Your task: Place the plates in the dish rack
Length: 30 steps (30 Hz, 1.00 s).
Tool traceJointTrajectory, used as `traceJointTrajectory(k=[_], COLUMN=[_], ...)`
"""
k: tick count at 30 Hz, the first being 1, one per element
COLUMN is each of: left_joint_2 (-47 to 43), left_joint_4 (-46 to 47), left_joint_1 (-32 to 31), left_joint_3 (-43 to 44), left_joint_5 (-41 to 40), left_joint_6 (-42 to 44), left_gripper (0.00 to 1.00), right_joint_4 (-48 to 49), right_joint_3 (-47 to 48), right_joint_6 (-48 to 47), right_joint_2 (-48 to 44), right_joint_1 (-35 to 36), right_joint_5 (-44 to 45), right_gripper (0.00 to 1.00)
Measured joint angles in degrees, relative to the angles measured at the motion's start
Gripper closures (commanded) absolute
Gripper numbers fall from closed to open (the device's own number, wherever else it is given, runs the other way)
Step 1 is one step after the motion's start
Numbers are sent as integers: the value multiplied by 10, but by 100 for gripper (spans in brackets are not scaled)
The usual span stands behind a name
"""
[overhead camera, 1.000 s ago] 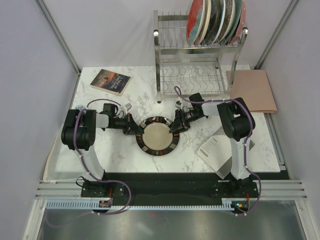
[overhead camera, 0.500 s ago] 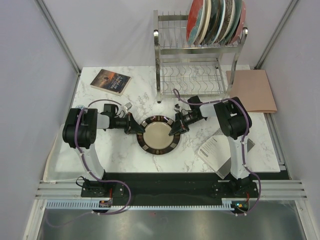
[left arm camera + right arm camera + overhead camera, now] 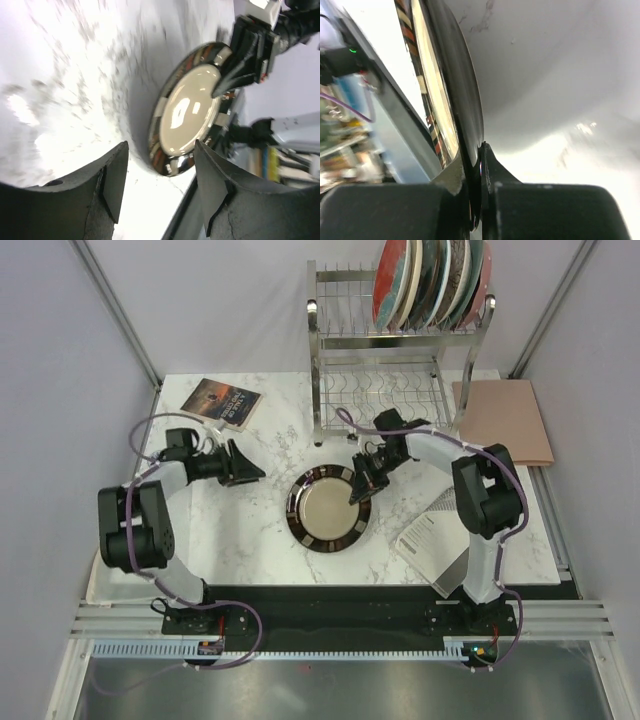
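My right gripper should move up and outward while it turns the plate upright, then lower it to the top level of the dish rack and let go, because that level has empty slots [image 3: 364,312] beside the red plate.
A dark brown plate [image 3: 327,509] with a patterned rim and cream middle is near the table's centre. My right gripper [image 3: 361,486] is shut on its right rim. In the right wrist view the fingers pinch the rim [image 3: 466,95] at the right gripper [image 3: 479,167], and the plate stands off the marble. My left gripper [image 3: 248,471] is open, well left of the plate, with nothing between its fingers. The left wrist view has the plate [image 3: 192,107] beyond the open left gripper [image 3: 161,187]. Several plates [image 3: 432,280] stand in the top tier of the silver dish rack [image 3: 380,395].
A book [image 3: 221,402] lies at the back left of the table. A pink folder [image 3: 505,420] lies right of the rack. A white printed sheet [image 3: 428,540] rests near the right arm's base.
My left gripper opened, let go of the plate's left rim and drew back to the left. My right gripper shut on the right rim, and the plate shifted slightly right.
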Motion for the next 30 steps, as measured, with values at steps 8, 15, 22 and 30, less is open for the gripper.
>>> traceJointTrajectory(k=[8, 15, 22, 30], left_joint_2=[-156, -138, -131, -154], left_joint_4=[-29, -18, 20, 56], left_joint_1=[38, 21, -23, -39], left_joint_3=[72, 86, 87, 52], left_joint_5=[-27, -46, -61, -61], left_joint_6=[52, 51, 30, 8], left_gripper=[38, 38, 38, 38], right_joint_4=[-185, -123, 159, 415], right_joint_3=[313, 509, 417, 518], right_joint_6=[-85, -51, -29, -94], right_joint_2=[-50, -114, -215, -85], right_joint_1=[-5, 26, 148, 213], right_joint_5=[100, 155, 447, 739], right_gripper=[100, 100, 100, 100])
